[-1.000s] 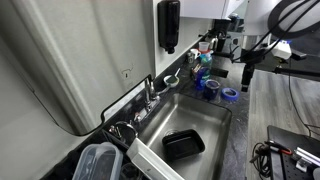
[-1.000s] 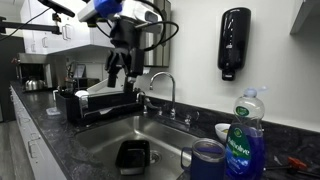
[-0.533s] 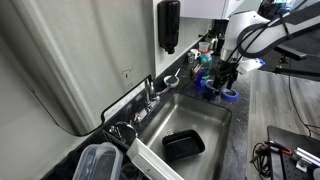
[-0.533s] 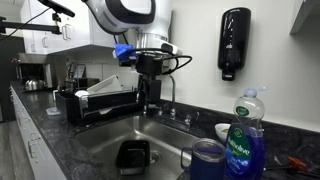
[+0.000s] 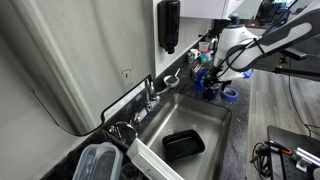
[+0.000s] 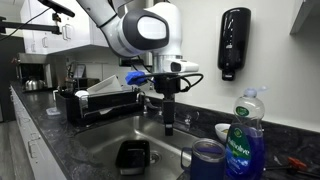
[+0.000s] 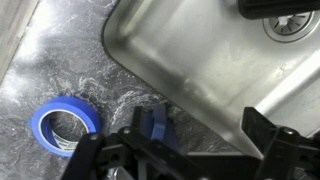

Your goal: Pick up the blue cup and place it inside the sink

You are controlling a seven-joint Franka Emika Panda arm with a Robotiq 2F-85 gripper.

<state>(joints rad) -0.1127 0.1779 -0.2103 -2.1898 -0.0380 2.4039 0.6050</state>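
Observation:
The blue cup's handle (image 7: 158,123) sticks out toward the sink, below my gripper, so my open gripper will next move toward the cup and lower its fingers around that handle.
The blue cup (image 6: 207,160) stands on the dark counter at the sink's end, next to the soap bottle. In an exterior view it (image 5: 211,92) is mostly covered by my gripper (image 5: 211,82), which hangs just above it. In an exterior view my gripper (image 6: 167,122) points straight down over the sink's (image 6: 110,140) edge. In the wrist view my gripper (image 7: 200,140) is open. A dark blue sliver (image 7: 156,124), apparently the cup, shows beside the left finger (image 7: 140,135). The steel sink (image 7: 220,50) fills the upper right.
A flat blue ring (image 7: 65,120) lies on the counter right of my gripper and shows in an exterior view (image 5: 230,95). A black tray (image 5: 183,146) lies in the sink. The faucet (image 6: 162,84), a blue soap bottle (image 6: 243,145) and a dish rack (image 6: 95,100) stand around.
The arm has shifted sideways over the counter at the sink's end and lowered. My gripper now hangs over the blue cup instead of beside the ring.

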